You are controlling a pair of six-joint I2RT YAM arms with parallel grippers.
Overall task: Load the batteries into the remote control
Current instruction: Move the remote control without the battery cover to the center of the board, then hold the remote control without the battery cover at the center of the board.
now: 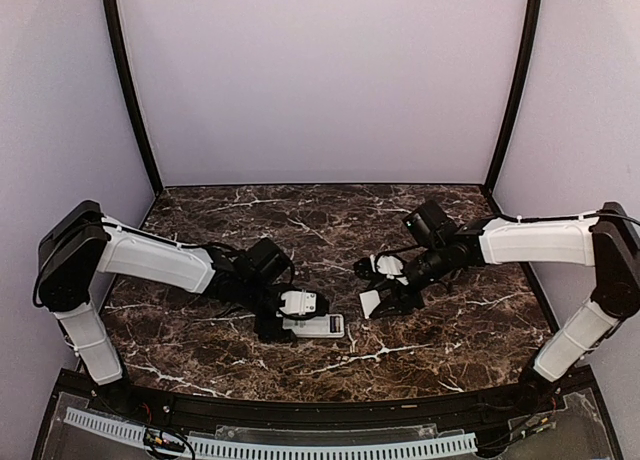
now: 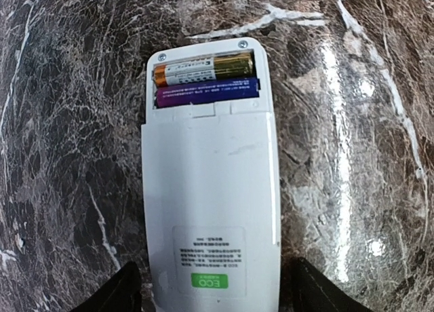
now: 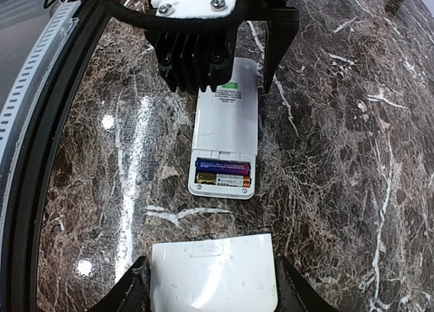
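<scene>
My right gripper will move the remote's cover to the left in the top view and down onto the remote's open battery bay (image 1: 337, 325) (image 3: 222, 173), and let go of it, because both batteries are inside.
The white remote control (image 1: 322, 326) lies face down on the marble table, its battery bay open. In the left wrist view the remote (image 2: 210, 190) holds a gold battery (image 2: 203, 71) and a purple battery (image 2: 207, 91) side by side. My left gripper (image 2: 211, 295) is open and straddles the remote's label end, with a narrow gap at each finger. My right gripper (image 3: 211, 285) is shut on the plain white cover (image 3: 213, 275), holding it just short of the remote's (image 3: 226, 125) open bay. From above, the cover (image 1: 372, 302) hangs to the right of the remote.
The table's black front rim (image 3: 41, 122) and a white slotted cable channel (image 1: 300, 446) run along the near edge. White walls enclose the back and sides. Both arms meet at the table's middle front.
</scene>
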